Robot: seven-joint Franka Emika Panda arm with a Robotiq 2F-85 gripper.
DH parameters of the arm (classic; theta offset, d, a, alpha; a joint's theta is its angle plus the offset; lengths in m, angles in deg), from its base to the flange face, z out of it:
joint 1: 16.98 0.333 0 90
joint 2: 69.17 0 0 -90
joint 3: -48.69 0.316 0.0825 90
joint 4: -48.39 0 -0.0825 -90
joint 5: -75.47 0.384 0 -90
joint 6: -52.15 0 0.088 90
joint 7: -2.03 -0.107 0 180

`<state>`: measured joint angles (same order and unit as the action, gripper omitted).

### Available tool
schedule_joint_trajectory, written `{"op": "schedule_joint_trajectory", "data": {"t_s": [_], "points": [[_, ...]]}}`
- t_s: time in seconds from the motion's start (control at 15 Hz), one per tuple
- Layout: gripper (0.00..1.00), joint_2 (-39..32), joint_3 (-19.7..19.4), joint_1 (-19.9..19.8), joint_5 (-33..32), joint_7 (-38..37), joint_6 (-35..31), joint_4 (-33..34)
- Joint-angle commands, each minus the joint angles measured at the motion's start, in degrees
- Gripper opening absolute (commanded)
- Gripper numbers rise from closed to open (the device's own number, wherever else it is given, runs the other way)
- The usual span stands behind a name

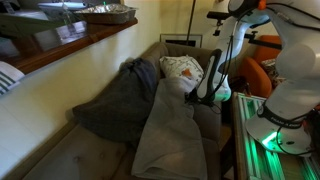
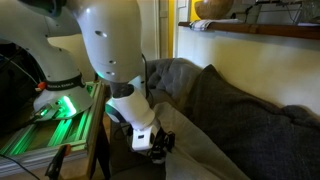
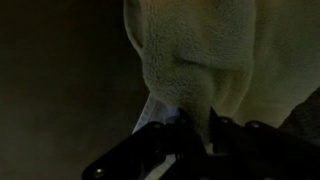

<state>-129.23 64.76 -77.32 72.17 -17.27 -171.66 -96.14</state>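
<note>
My gripper has the light beige blanket's edge. It should lift a little first to get toward the patterned pillow, then let go of the edge there.
In the wrist view my gripper (image 3: 197, 135) is shut on a fold of a light beige fleece cloth (image 3: 200, 50), which bunches up between the dark fingers (image 3: 225, 130). In an exterior view the gripper (image 1: 205, 93) hangs over the beige cloth (image 1: 170, 125) spread along a couch, pinching its upper edge. A darker grey cushion (image 1: 120, 100) lies beside it against the wall. In an exterior view the gripper (image 2: 158, 143) sits low at the edge of the beige cloth (image 2: 190, 150), with the grey cushion (image 2: 240, 120) behind it.
A patterned pillow (image 1: 182, 67) rests at the couch's far end. A wooden shelf (image 1: 70, 42) runs along the wall above the couch. The robot base with green lights (image 1: 270, 130) stands beside the couch on a stand (image 2: 50, 125).
</note>
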Motion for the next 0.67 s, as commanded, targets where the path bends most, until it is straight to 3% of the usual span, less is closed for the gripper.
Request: {"op": "schedule_joint_trajectory", "data": {"t_s": [0.0,0.6], "points": [[0.04,7.6,-0.1,3.7,0.9,-3.8,3.3,-5.5],[0.04,15.9,-0.7,9.4,2.2,-7.7,9.0,-7.9]]}}
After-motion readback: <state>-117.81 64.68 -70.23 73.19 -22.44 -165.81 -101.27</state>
